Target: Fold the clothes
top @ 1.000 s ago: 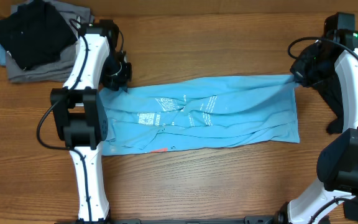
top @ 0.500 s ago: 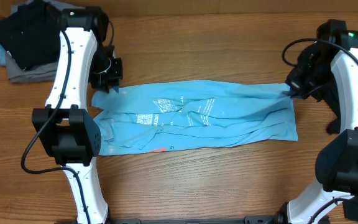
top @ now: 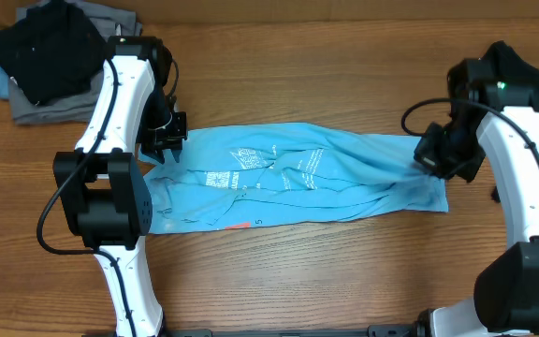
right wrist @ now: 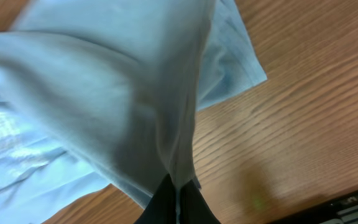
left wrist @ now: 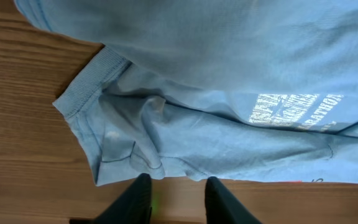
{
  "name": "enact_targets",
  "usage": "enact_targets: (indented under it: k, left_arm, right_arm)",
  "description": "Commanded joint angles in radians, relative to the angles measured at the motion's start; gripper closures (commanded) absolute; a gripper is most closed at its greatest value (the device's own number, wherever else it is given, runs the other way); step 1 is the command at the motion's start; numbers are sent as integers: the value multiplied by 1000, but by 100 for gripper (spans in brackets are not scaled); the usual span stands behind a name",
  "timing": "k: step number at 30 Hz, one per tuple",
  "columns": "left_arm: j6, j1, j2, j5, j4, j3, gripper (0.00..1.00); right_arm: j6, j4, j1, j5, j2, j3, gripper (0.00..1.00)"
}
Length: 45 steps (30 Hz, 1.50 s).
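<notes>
My right gripper holds the raised end short of the shirt's near corner [top: 443,203], so it will pull it to the right in the overhead view, move down there and let go.
The light blue T-shirt [top: 298,178] lies in a long band across the table, with white lettering and a small red mark near its front edge. My left gripper [top: 164,138] is at the shirt's left end. In the left wrist view it [left wrist: 178,186] is open and empty over bare wood, just short of the shirt's sleeve hem [left wrist: 86,93]. My right gripper [top: 429,154] is shut on the shirt's right end and holds it raised. In the right wrist view the fabric [right wrist: 135,93] hangs pinched between my fingertips [right wrist: 178,190].
A pile of folded grey and black garments [top: 50,61] sits at the back left corner. Bare wooden table [top: 298,271] lies in front of and behind the shirt.
My right gripper has moved left and toward the front, carrying the shirt's right corner with it. My left gripper has shifted slightly toward the front at the shirt's left end.
</notes>
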Motion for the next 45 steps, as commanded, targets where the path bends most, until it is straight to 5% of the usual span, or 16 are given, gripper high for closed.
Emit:
enact_targets:
  k: [1,9,11,13,15,16,26,37,45]
  left_arm:
    - [-16,3,0,-13,10,-10,62]
    - [-16,3,0,-13,18,-10,58]
    - [-16,3,0,-12,38,-10,54]
    - [-14,3,0,-9,79,-10,37]
    - [12,3,0,12,133,-10,9]
    - [34,3,0,40,177,-10,0]
    - [80,2,16,146,487,-10,0]
    - [111,-56,135,88,450,-10,0]
    - [127,-89,151,82,430,-10,16]
  right_arm:
    - [11,86,-34,43,-6,-110,96]
    - [87,248,-204,135,-5,-186,96]
    - [87,262,-250,134,-5,-186,87]
    - [86,259,-283,122,-5,-186,61]
    - [86,255,-299,114,-5,-186,9]
    - [82,255,-300,105,-5,-186,0]
    - [-23,275,-264,-102,-5,-187,0]
    - [-23,288,-222,-102,-5,-187,0]
    - [-23,288,-222,-102,-5,-187,0]
